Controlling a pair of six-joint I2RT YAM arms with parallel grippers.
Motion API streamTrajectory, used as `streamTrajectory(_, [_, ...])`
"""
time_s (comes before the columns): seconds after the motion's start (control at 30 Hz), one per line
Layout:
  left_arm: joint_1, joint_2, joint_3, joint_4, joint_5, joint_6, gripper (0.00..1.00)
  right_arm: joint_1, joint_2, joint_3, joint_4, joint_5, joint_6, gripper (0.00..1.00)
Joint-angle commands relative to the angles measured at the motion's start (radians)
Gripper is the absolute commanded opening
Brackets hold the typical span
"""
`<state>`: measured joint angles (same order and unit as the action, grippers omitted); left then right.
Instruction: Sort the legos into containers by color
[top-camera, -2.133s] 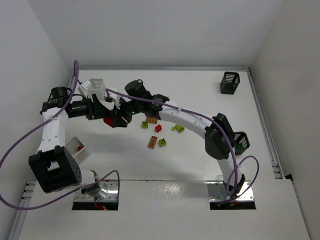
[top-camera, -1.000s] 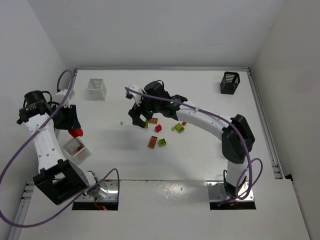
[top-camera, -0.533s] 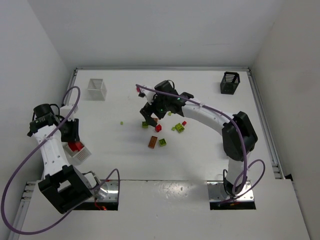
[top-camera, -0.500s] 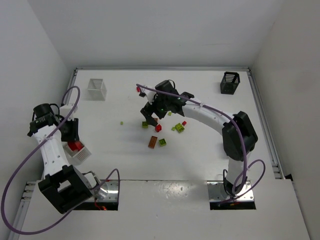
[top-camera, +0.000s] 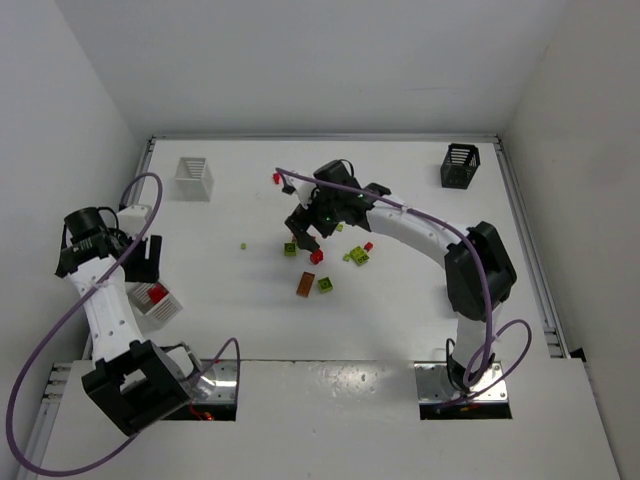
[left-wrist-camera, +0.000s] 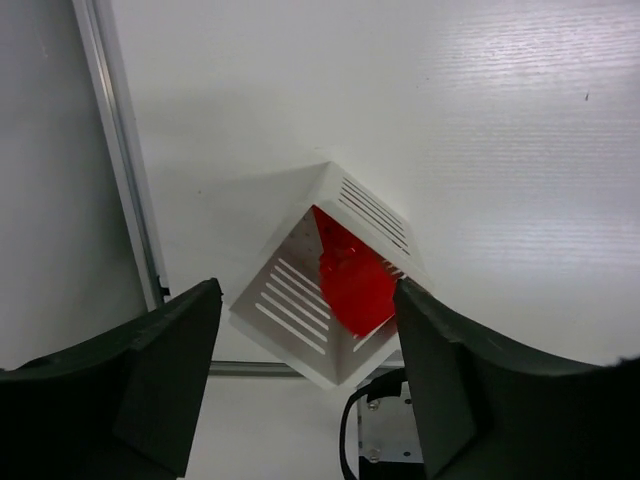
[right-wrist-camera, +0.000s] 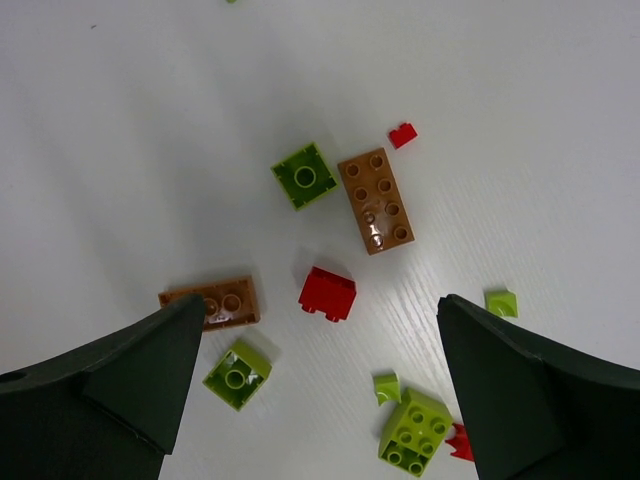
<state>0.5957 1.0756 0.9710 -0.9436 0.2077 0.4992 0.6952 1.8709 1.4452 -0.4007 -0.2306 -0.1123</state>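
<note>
My right gripper is to move down and back next, turning so its fingers go on both sides of the red brick (top-camera: 317, 257) (right-wrist-camera: 327, 293). Bare table surrounds that brick on every side.
The legos lie in a loose pile mid-table. In the right wrist view I see a red brick (right-wrist-camera: 327, 293), two orange-brown bricks (right-wrist-camera: 375, 200) (right-wrist-camera: 210, 303), a dark green one (right-wrist-camera: 304, 175) and yellow-green ones (right-wrist-camera: 410, 432). My right gripper (top-camera: 305, 232) (right-wrist-camera: 320, 330) hovers open above the pile, the red brick (top-camera: 317, 257) between its fingers, untouched. My left gripper (top-camera: 140, 262) (left-wrist-camera: 303, 330) is open above a white basket (top-camera: 160, 310) (left-wrist-camera: 290, 325). A red lego clump (left-wrist-camera: 355, 285) rests inside that basket.
A second white basket (top-camera: 193, 178) stands at the back left and a black basket (top-camera: 459, 166) at the back right. A small red piece (top-camera: 277, 178) and a tiny green piece (top-camera: 243, 245) lie apart from the pile. A metal rail (left-wrist-camera: 125, 150) runs along the table's left edge.
My left gripper carried the red clump over the near white basket, opened, and the clump now lies inside. My right gripper moved right over the pile and opened fully.
</note>
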Motion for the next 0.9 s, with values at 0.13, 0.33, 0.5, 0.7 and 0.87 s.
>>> streamTrajectory(0.13, [0.012, -0.065, 0.078, -0.061, 0.111, -0.005, 0.79, -0.036, -0.018, -0.003, 0.013, 0.008, 0.01, 1.0])
streamTrajectory(0.33, [0.012, -0.009, 0.297, 0.015, 0.336, -0.279, 0.66, -0.072, -0.018, -0.003, 0.013, 0.008, 0.022, 0.99])
streamTrajectory(0.5, [-0.04, -0.019, 0.298, 0.157, 0.467, -0.536, 0.68, -0.094, -0.018, -0.023, 0.013, 0.031, 0.022, 0.97])
streamTrajectory(0.7, [-0.175, 0.058, 0.288, 0.212, 0.536, -0.568, 0.75, -0.125, -0.027, -0.097, 0.011, -0.039, -0.091, 0.77])
streamTrajectory(0.87, [-0.232, 0.109, 0.317, 0.195, 0.457, -0.545, 0.75, -0.115, 0.002, -0.063, -0.139, -0.114, -0.181, 0.57])
